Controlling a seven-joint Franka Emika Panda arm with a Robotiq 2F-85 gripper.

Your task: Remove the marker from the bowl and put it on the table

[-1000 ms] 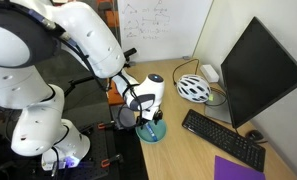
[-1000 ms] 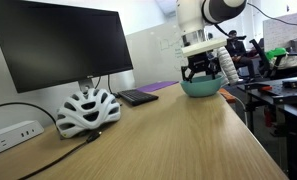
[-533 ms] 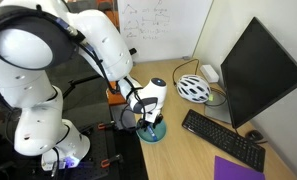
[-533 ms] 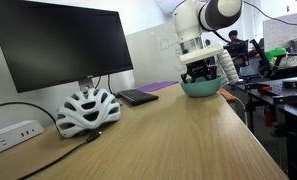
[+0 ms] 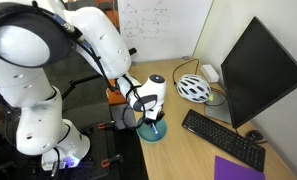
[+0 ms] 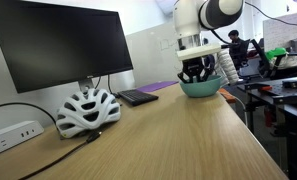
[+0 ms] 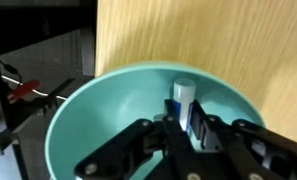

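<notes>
I will next lift my gripper over the bowl's rim, move it outward and lower it to release the marker, because bare tabletop by the keyboard (image 5: 187, 152) lies outward of the bowl's rim.
In the wrist view the teal bowl (image 7: 98, 110) fills the lower frame, and the marker (image 7: 181, 97), blue with a whitish end, lies inside it. My gripper (image 7: 185, 128) reaches down into the bowl with its two black fingers pressed against the marker's sides, shut on it. In both exterior views the gripper (image 5: 148, 119) (image 6: 196, 72) sits low in the bowl (image 5: 151, 131) (image 6: 200, 89), which stands at the edge of the tan table (image 5: 188, 150) (image 6: 158, 140). The marker is hidden only in the second of them.
A white bicycle helmet (image 5: 193, 88) (image 6: 86, 108) lies by a monitor (image 5: 256, 68) (image 6: 53, 45). A black keyboard (image 5: 223, 137) (image 6: 138, 97) and a purple mat (image 5: 238, 169) are on the table. The table edge (image 7: 96, 40) runs just past the bowl.
The gripper's fingers have closed on the marker inside the bowl. The arm has settled slightly lower into the bowl; the bowl has not moved.
</notes>
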